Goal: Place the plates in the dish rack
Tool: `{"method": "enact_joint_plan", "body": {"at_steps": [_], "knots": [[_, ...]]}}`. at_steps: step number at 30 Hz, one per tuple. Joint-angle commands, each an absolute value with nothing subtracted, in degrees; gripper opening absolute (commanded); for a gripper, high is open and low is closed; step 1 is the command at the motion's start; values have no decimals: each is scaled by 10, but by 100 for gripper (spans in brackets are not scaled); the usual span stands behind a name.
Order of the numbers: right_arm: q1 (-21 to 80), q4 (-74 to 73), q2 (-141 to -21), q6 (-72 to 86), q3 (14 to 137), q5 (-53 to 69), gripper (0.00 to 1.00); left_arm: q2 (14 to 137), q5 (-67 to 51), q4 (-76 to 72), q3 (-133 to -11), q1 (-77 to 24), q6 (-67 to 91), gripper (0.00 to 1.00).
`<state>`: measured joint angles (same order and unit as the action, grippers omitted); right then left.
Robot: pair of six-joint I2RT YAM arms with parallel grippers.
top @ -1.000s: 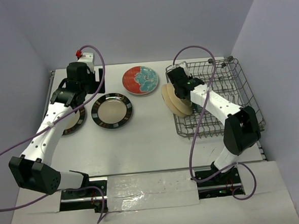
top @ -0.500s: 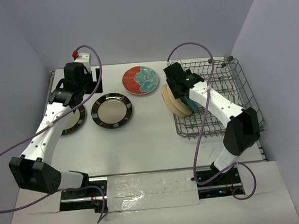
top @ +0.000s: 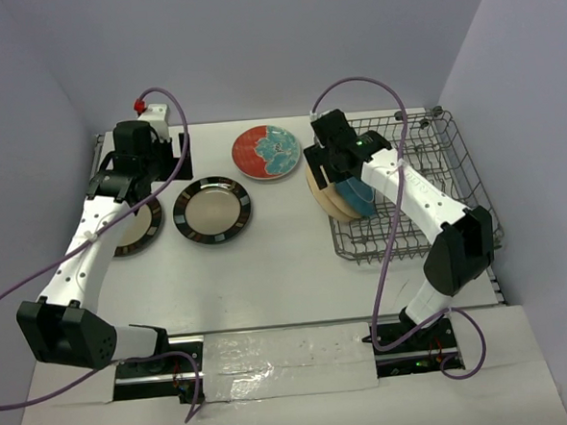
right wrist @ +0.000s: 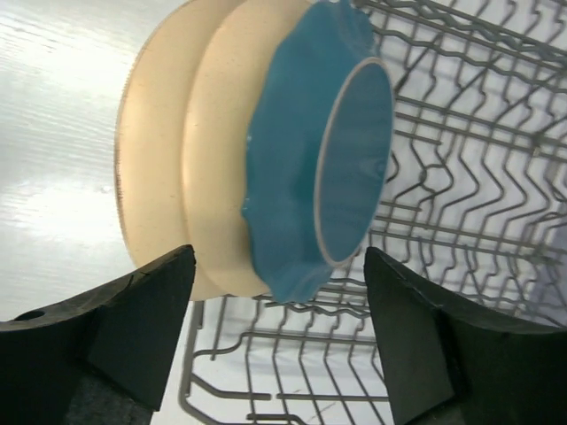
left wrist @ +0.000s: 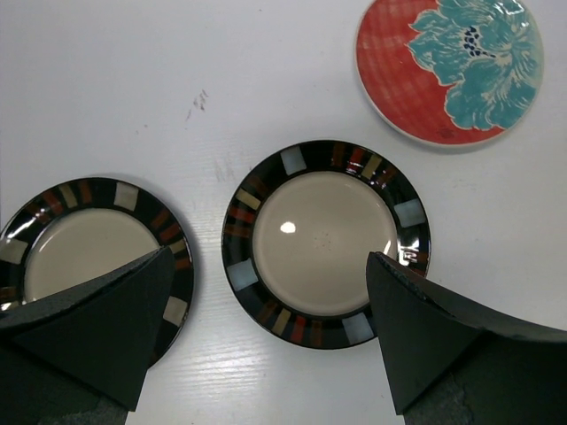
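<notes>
My left gripper lowers and tilts next, moving to the right in the top view onto the plate's red edge, and closes, because the red plate lies flat.
The grey wire dish rack [top: 446, 198] stands at the right. Two beige plates [top: 321, 193] and a teal plate [top: 358, 196] stand on edge at its left end. My right gripper [top: 334, 157] hovers over them, open and holding nothing. In the right wrist view the teal plate [right wrist: 301, 159] leans on the beige plates [right wrist: 168, 168], just beyond my open right gripper [right wrist: 279, 257]. A red plate with a blue flower [top: 266, 151] and two dark striped-rim plates [top: 212, 210] [top: 142, 233] lie flat. My left gripper [left wrist: 269, 257] hangs open, high above the striped plates [left wrist: 324, 243] [left wrist: 84, 243].
Purple cables loop over both arms. The rack's wire tines [right wrist: 469, 168] are bare to the right of the teal plate. Walls close the table in at the back and on both sides.
My right gripper has opened, let go of the teal plate and drawn back from it; the plate stays standing in the rack. My left arm has barely moved.
</notes>
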<state>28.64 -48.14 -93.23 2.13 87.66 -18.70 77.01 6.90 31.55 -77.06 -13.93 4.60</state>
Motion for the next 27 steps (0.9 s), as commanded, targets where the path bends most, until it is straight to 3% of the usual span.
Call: {"method": "enact_joint_plan", "body": {"at_steps": [1, 9, 14, 20, 27], "knots": [[289, -490, -898, 30, 913, -139, 86, 744, -5, 317, -762, -118, 33, 99], [269, -490, -875, 26, 957, -57, 100, 758, -170, 330, -741, 17, 7, 99], [240, -476, -862, 30, 960, -25, 100, 783, -220, 315, -746, 37, -50, 99], [148, -461, -852, 58, 958, 126, 100, 938, -349, 266, -849, 32, 59, 99], [87, -459, -837, 61, 939, 210, 100, 1184, -408, 199, -1017, -27, 189, 88]]}}
